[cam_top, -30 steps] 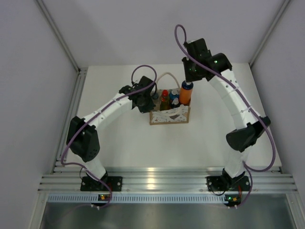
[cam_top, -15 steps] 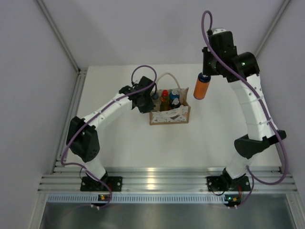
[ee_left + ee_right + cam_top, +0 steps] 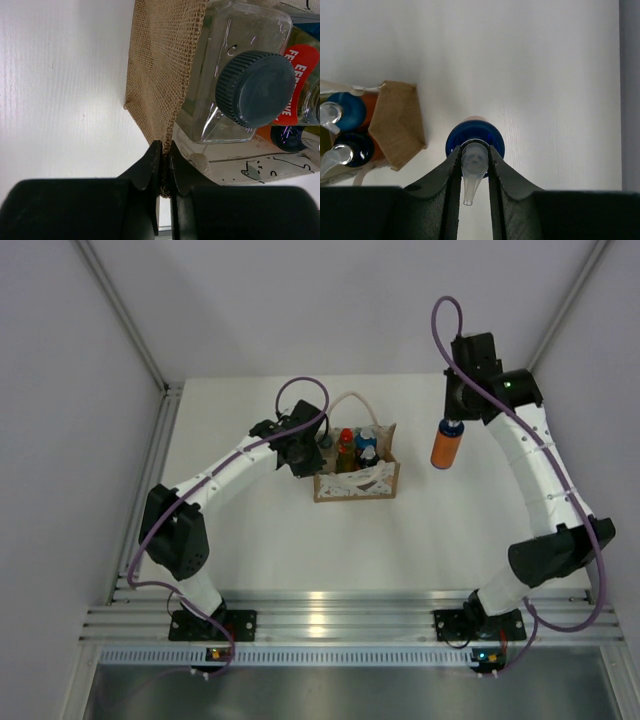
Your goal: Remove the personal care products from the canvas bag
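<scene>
I will next lower the hanging orange bottle with my right gripper onto the bare tabletop below that gripper, clear of the canvas bag, and let go of the pump top.
The canvas bag stands mid-table with bottles upright inside. My left gripper is shut on the bag's left rim. In the left wrist view a clear bottle with a dark cap fills the bag's near corner, beside a bottle with a red label. My right gripper is shut on the clear pump top of an orange bottle with a blue cap, hanging above the table right of the bag. Two more blue-capped bottles show in the bag in the right wrist view.
White walls and metal frame posts enclose the table on three sides. A metal rail runs along the near edge by the arm bases. A cream rope handle arches behind the bag.
My right arm lifted the orange bottle out of the bag, swung it right, then lowered it somewhat. The left gripper stayed clamped on the bag's rim.
</scene>
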### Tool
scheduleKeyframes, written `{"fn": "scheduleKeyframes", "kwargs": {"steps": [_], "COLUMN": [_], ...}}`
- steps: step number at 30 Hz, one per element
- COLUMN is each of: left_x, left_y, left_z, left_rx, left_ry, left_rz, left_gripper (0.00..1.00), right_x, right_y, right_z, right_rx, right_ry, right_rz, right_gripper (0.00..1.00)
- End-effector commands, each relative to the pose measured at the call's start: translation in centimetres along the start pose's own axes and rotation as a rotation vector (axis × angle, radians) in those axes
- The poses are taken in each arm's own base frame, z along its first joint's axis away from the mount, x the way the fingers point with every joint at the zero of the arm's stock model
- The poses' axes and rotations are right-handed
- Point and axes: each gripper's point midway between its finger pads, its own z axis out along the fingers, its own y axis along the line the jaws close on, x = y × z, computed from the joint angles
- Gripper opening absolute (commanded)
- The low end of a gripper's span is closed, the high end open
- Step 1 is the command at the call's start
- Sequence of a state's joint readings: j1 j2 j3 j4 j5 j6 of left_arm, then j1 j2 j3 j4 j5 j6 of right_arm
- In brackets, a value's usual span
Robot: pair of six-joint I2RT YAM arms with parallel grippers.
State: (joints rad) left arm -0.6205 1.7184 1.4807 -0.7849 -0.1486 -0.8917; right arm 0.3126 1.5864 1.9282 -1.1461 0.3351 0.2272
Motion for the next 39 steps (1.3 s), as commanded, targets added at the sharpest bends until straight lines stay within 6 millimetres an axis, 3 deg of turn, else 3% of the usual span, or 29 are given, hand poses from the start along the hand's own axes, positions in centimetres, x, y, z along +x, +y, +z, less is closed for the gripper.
{"fn": "scheduleKeyframes", "kwargs": {"steps": [1,12,19,28,31,32,33,39], "left_x": [0.7,0.9,0.9,0.9,1.0,0.9,0.9,0.9], "left_y": [0.2,0.1,0.2,0.1,0.2,0.1,0.1,0.1], "left_z": [-0.6,-0.7,-0.7,-0.7,-0.7,-0.8,-0.8,-0.8], "left_rx": [0.006,0.016,0.017,0.021,0.021,0.024,0.025,0.025], "left_ry": [0.022,0.034,0.032,0.036,0.038,0.035,0.034,0.033], "left_rz": [0.016,0.037,0.046,0.061,0.069,0.073,0.073,0.079], "left_gripper": [0.0,0.0,0.0,0.0,0.0,0.0,0.0,0.0], "right_x": [-4.4,-0.8,1.0,3.1,3.5,3.8,3.7,2.5], "right_y": [-1.0,-1.6,-2.0,-2.1,-1.9,-1.9,-1.8,-1.7], "right_z": [-0.6,7.1,9.4,11.2,11.3,11.4,11.2,9.5], "right_rx": [-0.019,-0.04,-0.043,-0.052,-0.063,-0.066,-0.069,-0.092], "right_ry": [-0.225,-0.173,-0.11,-0.06,-0.049,-0.044,-0.048,-0.091], "right_rz": [0.095,0.11,0.102,0.105,0.099,0.1,0.102,0.11], "right_gripper": [0.0,0.0,0.0,0.12,0.29,0.54,0.61,0.67]}}
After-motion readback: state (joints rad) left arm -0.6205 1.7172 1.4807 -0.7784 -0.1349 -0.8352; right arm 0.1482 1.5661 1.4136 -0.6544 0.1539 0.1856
